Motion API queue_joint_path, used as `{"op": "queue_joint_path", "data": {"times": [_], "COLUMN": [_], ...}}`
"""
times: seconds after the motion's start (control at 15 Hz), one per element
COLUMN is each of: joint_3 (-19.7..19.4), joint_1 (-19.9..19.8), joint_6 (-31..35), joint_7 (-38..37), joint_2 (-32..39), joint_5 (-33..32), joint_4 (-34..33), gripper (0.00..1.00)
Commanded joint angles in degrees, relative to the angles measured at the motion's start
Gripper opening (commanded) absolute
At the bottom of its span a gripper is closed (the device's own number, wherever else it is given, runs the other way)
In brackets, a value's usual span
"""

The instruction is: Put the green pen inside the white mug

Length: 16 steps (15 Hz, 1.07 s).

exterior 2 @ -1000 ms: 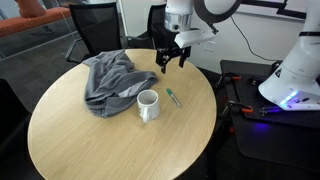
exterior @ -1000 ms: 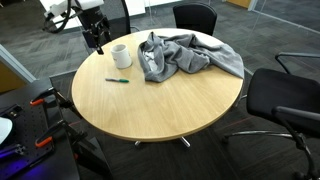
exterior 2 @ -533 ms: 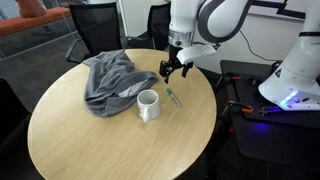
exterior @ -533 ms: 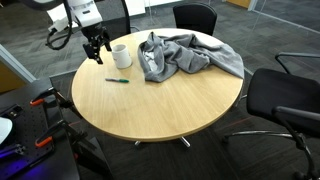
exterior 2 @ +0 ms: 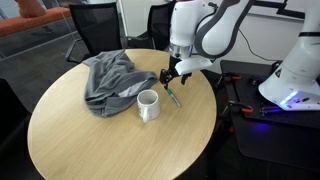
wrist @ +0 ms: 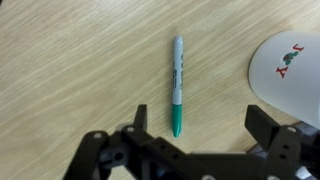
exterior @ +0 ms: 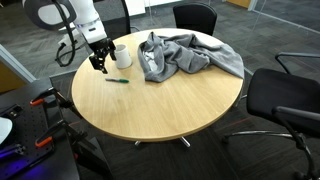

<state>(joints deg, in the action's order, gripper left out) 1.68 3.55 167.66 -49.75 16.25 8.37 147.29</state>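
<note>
I should next move my gripper down and outward onto the pen's green end (exterior: 125, 81) (wrist: 177, 122), which is below and outward of my gripper, because the pen still lies on the table below the open fingers, lined up with the gap between them.
The green pen (wrist: 177, 86) lies flat on the round wooden table; it shows in both exterior views (exterior: 118, 80) (exterior 2: 173, 97). The white mug stands upright next to it (exterior: 121, 56) (exterior 2: 148, 104), and its side shows at the right edge of the wrist view (wrist: 290, 66). My gripper (wrist: 199, 122) is open and empty, hovering low over the pen's green end, with the pen nearer the left finger. It also shows in both exterior views (exterior: 99, 60) (exterior 2: 169, 76).
A crumpled grey cloth (exterior: 180, 54) (exterior 2: 112, 78) lies on the table (exterior: 160, 100) beside the mug. Black office chairs (exterior: 285, 100) ring the table. A dark bench with red tools (exterior 2: 262, 100) stands beside it.
My gripper has come down from above the table's edge toward the pen and now hangs just over it. Pen, mug and cloth have not moved.
</note>
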Motion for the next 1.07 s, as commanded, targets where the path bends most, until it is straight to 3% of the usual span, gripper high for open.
{"op": "queue_joint_path", "data": {"times": [0.0, 0.8, 1.0], "joint_3": [-1.2, -3.3, -3.3], "joint_1": [1.3, 2.3, 2.4], "joint_6": [3.6, 3.2, 3.3], "joint_7": [1.1, 1.6, 1.7], "joint_2": [4.3, 13.4, 14.5], "joint_5": [2.8, 4.5, 4.7], "joint_4": [-2.1, -9.6, -10.5], "gripper": [1.0, 1.0, 0.81]}}
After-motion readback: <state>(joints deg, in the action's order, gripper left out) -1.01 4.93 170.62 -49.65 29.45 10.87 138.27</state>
